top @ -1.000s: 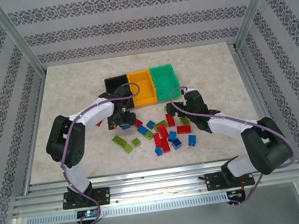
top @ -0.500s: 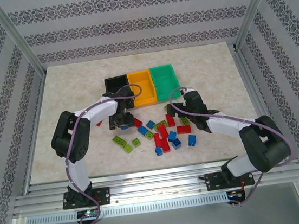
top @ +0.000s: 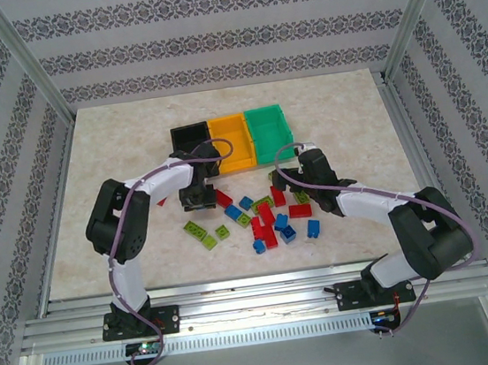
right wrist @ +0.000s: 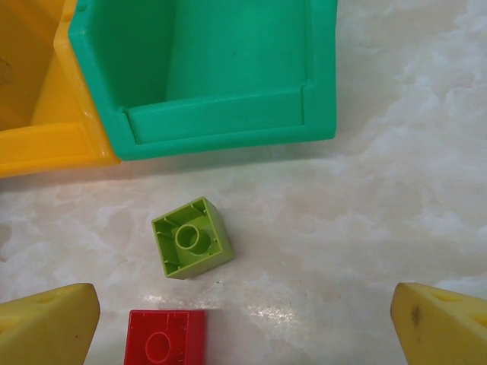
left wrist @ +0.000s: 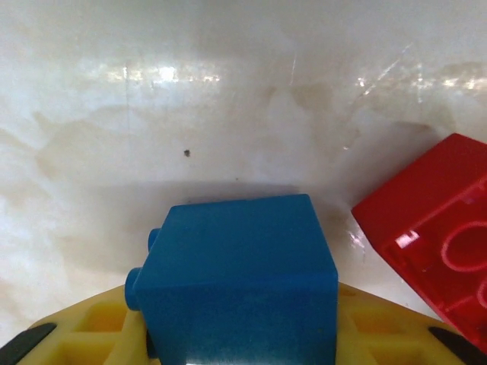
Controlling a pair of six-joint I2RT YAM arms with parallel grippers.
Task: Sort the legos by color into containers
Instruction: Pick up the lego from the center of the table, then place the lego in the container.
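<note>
The blue brick is held in my closed left gripper, so my left gripper will move up and outward over the black bin [top: 189, 137] to release it.
Three bins stand in a row at the back: black [top: 189, 137], orange-yellow [top: 232, 139] and green [top: 270, 128]. Red, blue and lime legos [top: 266, 217] lie scattered in front of them. My left gripper [top: 194, 196] is low over the pile's left end. In the left wrist view it [left wrist: 236, 338] is shut on a blue brick [left wrist: 236, 274], beside a red brick [left wrist: 437, 255]. My right gripper [top: 283, 181] hovers just before the green bin [right wrist: 205, 68], and it [right wrist: 243, 327] is open wide. An upturned lime brick [right wrist: 192, 237] and a red brick [right wrist: 165, 337] lie below it.
Aluminium frame posts [top: 30, 75] and patterned walls enclose the marble tabletop [top: 115, 145]. Bare table lies to the left, right and behind the bins. The orange-yellow bin's corner [right wrist: 46, 99] sits left of the green one in the right wrist view.
The left arm's elbow has swung right and its gripper has settled onto the blue brick. The right gripper has sunk slightly.
</note>
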